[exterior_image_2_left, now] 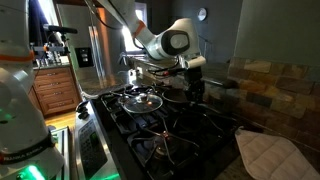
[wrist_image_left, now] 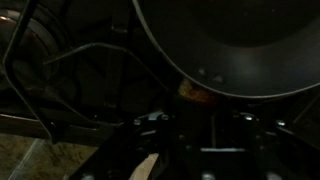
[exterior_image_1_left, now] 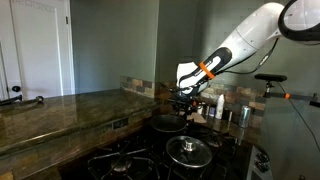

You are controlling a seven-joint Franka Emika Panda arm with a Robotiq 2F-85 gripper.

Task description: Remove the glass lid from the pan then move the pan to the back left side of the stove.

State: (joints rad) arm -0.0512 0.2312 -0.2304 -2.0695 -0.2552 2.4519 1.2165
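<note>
The back grate by the white quilted pad is empty, so my gripper will move with the pan's handle toward the pad and release over that grate.
The dark pan (exterior_image_1_left: pixel 163 124) is held by my gripper over the back part of the black stove (exterior_image_1_left: pixel 130 160), uncovered. It fills the top of the wrist view (wrist_image_left: pixel 230 40), its handle running toward the camera. My gripper (exterior_image_1_left: pixel 182 103) is down at that handle and looks shut on it (wrist_image_left: pixel 200 125), though the picture is very dark. The glass lid (exterior_image_1_left: pixel 188 150) with its metal knob lies on a front burner, apart from the pan. It also shows in an exterior view (exterior_image_2_left: pixel 142 99), beside my gripper (exterior_image_2_left: pixel 193 86).
Steel canisters (exterior_image_1_left: pixel 243 115) and bottles (exterior_image_1_left: pixel 218 105) stand behind the stove by the tiled wall. A brown stone countertop (exterior_image_1_left: pixel 60 110) runs alongside. A white quilted pad (exterior_image_2_left: pixel 268 150) lies at the stove's near corner. Cast-iron grates (exterior_image_2_left: pixel 190 135) cover the burners.
</note>
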